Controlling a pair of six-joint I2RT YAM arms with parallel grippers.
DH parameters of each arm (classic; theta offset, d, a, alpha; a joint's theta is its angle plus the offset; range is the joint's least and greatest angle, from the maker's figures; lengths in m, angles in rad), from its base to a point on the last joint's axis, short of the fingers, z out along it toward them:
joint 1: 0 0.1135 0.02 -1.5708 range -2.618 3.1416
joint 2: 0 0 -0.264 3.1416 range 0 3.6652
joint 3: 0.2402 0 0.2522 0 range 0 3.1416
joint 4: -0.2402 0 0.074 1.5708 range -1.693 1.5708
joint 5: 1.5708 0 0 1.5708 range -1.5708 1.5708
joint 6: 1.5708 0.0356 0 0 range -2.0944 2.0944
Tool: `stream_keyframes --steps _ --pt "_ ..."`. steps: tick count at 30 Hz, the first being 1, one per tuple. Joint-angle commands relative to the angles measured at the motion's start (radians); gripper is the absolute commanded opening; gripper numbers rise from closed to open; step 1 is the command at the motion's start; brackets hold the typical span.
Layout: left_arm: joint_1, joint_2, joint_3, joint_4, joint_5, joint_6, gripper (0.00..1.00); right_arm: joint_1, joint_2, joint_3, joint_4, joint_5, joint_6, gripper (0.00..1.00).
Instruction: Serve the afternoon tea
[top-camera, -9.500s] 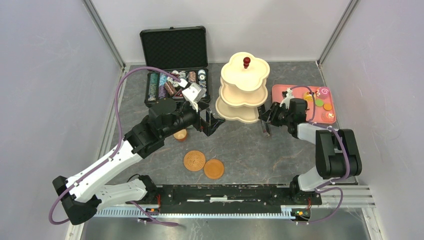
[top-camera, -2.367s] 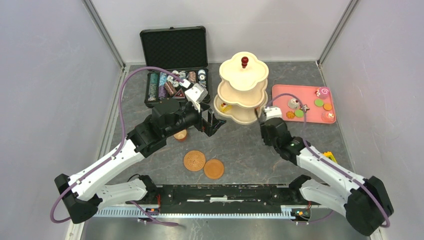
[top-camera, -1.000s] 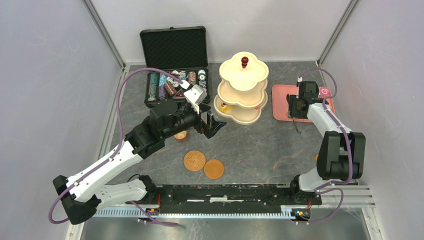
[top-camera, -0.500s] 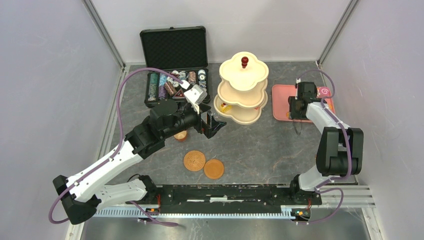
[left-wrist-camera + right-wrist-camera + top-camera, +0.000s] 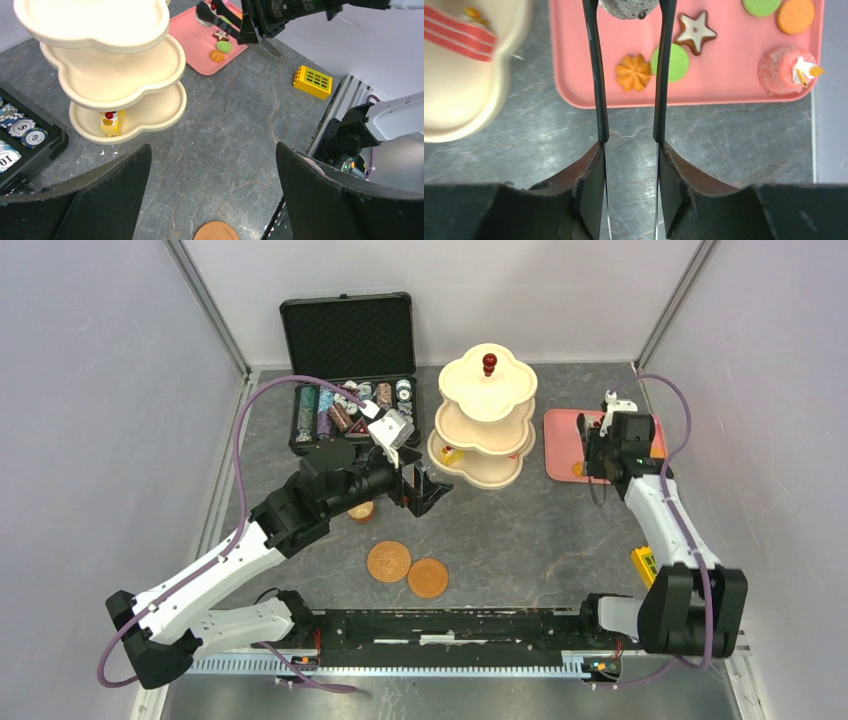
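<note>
Next, my right gripper moves the pastry to the left in the top view and releases it on the stand's empty middle level (image 5: 515, 429).
The cream three-tier stand (image 5: 487, 420) with its red knob stands at the back centre, a yellow cake (image 5: 112, 123) on its bottom tier. My right gripper (image 5: 630, 190) is shut on black tongs (image 5: 595, 75), whose tips pinch a grey round pastry (image 5: 628, 7) over the pink tray (image 5: 574, 60). An orange flower (image 5: 633, 72), green disc (image 5: 674, 62), star (image 5: 694, 31) and pink cake (image 5: 785, 70) lie on the tray. My left gripper (image 5: 425, 490) hangs open and empty left of the stand. Two brown saucers (image 5: 389, 561) and a brown cup (image 5: 360, 510) sit below it.
An open black case of poker chips (image 5: 350, 390) lies at the back left. A yellow block (image 5: 645, 565) sits on the table near the right arm. Grey walls close in the left, right and back sides.
The right gripper has squeezed the tongs narrower around the grey pastry and its wrist has shifted slightly right over the tray. The left arm has not moved.
</note>
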State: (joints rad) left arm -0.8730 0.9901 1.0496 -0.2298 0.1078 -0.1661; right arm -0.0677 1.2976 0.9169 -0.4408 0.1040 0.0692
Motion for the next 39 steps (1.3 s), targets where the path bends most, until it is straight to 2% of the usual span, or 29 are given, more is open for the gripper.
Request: stream_keyframes --steps 1,3,10,17,21,27,33,39 --pt "-0.005 -0.004 0.013 0.036 0.012 -0.049 1.00 0.015 -0.110 -0.043 0.089 -0.250 0.008 0.15" --pt "-0.005 -0.004 0.013 0.036 0.011 -0.049 1.00 0.059 -0.133 -0.045 0.112 -0.313 0.030 0.15" --pt "-0.004 0.001 0.012 0.035 0.006 -0.047 1.00 0.267 -0.090 0.032 0.131 -0.228 0.081 0.16" --pt "-0.006 0.001 0.013 0.032 -0.001 -0.044 1.00 0.305 -0.049 0.090 0.099 -0.090 0.090 0.15" --pt "-0.006 -0.003 0.015 0.033 0.007 -0.046 1.00 0.305 -0.041 0.095 0.121 -0.134 0.064 0.15" --pt "-0.005 0.000 0.013 0.032 0.002 -0.044 1.00 0.325 0.053 0.179 0.113 -0.154 0.047 0.16" --pt "-0.004 0.005 0.012 0.032 -0.001 -0.043 1.00 0.350 0.110 0.237 0.121 -0.129 0.053 0.23" --pt "-0.004 0.011 0.012 0.032 0.004 -0.046 1.00 0.351 0.161 0.271 0.109 -0.110 0.059 0.40"
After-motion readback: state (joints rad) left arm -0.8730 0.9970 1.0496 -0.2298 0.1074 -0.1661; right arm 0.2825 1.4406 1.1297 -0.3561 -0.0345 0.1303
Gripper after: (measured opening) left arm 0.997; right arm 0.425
